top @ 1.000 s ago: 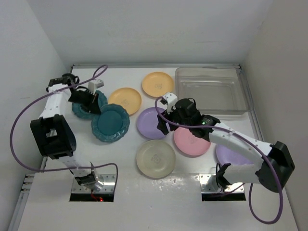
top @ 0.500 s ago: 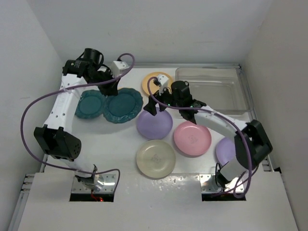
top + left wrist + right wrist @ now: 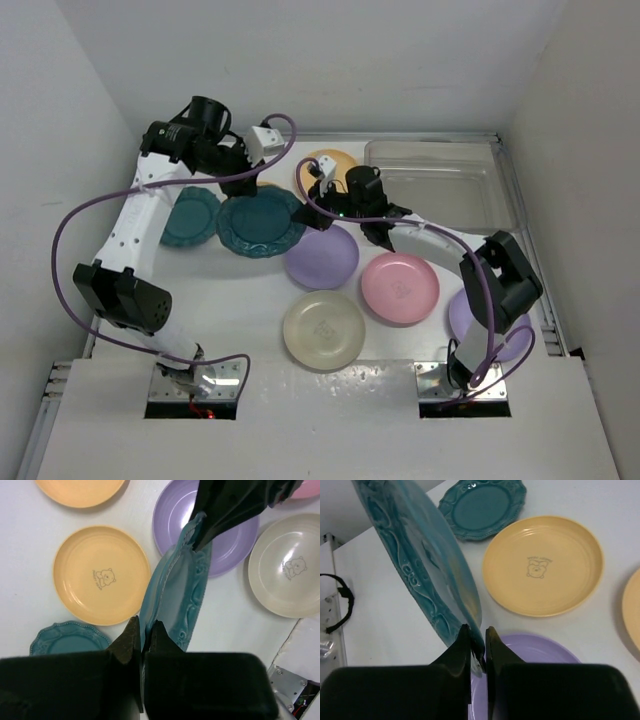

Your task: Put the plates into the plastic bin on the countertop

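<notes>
The right gripper first needs to carry the held teal plate to the right in the top view, over the bin, so that it can get down inside the clear plastic bin (image 3: 446, 188).
A scallop-edged dark teal plate (image 3: 262, 222) hangs tilted above the countertop (image 3: 250, 300), held at both ends. My left gripper (image 3: 144, 625) is shut on its near rim. My right gripper (image 3: 477, 630) is shut on the opposite rim, by the purple plate (image 3: 322, 257). A second teal plate (image 3: 192, 218) lies flat at the left. One yellow plate (image 3: 325, 165) shows behind the grippers, another yellow plate (image 3: 102, 575) lies under the held plate. Pink (image 3: 399, 288) and cream (image 3: 322, 328) plates lie in front. The clear plastic bin (image 3: 440, 190) stands at the back right with nothing in it.
A second purple plate (image 3: 480, 320) lies partly under the right arm near its base. White walls close in the back and both sides. Purple cables loop off both arms. Metal mounting plates (image 3: 195, 385) sit at the front edge.
The left arm has carried the teal plate up and to the right. The right gripper reached over to its other rim and shut on it.
</notes>
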